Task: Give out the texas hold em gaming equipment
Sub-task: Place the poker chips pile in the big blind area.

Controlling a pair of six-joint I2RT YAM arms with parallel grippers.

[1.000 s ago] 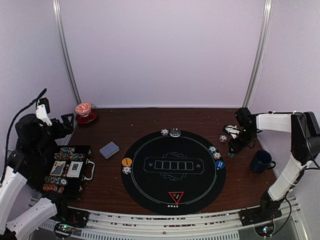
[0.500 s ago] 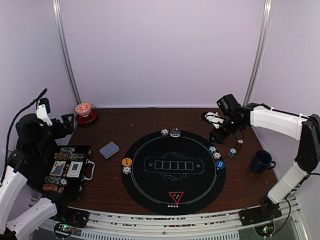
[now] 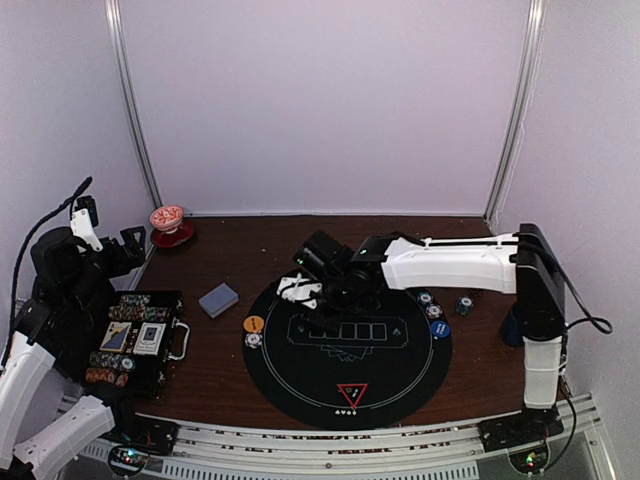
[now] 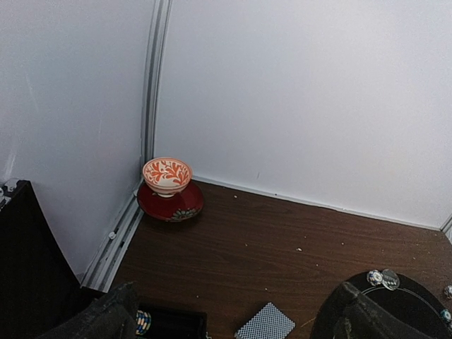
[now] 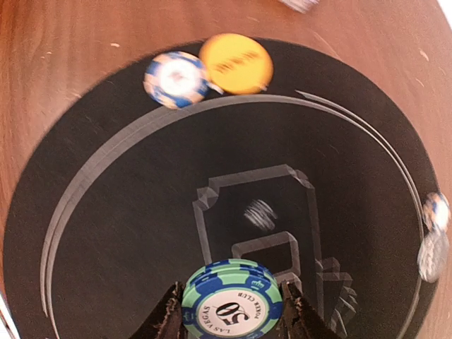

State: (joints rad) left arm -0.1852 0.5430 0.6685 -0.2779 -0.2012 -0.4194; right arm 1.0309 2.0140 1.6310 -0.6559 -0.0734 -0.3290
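Note:
My right gripper carries the chip stack down and left in the top view to the mat's bare rim beside the blue-white chip (image 5: pixel 176 79) next. Then it lowers and releases it.
My right gripper (image 3: pixel 297 287) reaches over the left part of the round black mat (image 3: pixel 300 385). It is shut on a small stack of green-and-blue poker chips (image 5: pixel 232 300) marked 50, held above the printed card boxes. Ahead of it lie the orange button (image 5: pixel 236 63) and a blue-white chip (image 5: pixel 176 79) at the mat's left rim. The grey-blue card deck (image 3: pixel 218 299) lies on the wood left of the mat. The blue button (image 3: pixel 440 329) and the red triangle (image 3: pixel 352 393) sit on the mat. My left gripper (image 4: pixel 226 314) hangs open and empty, high at the far left.
An open black case (image 3: pixel 135 340) with chips and cards sits at the near left. The red-and-white cup on its saucer (image 4: pixel 167 176) stands in the back left corner. A loose chip (image 3: pixel 464 303) lies on the wood right of the mat, under the right arm.
The right arm has swept from the table's right side leftward across the mat, carrying the chips. The left arm has not moved.

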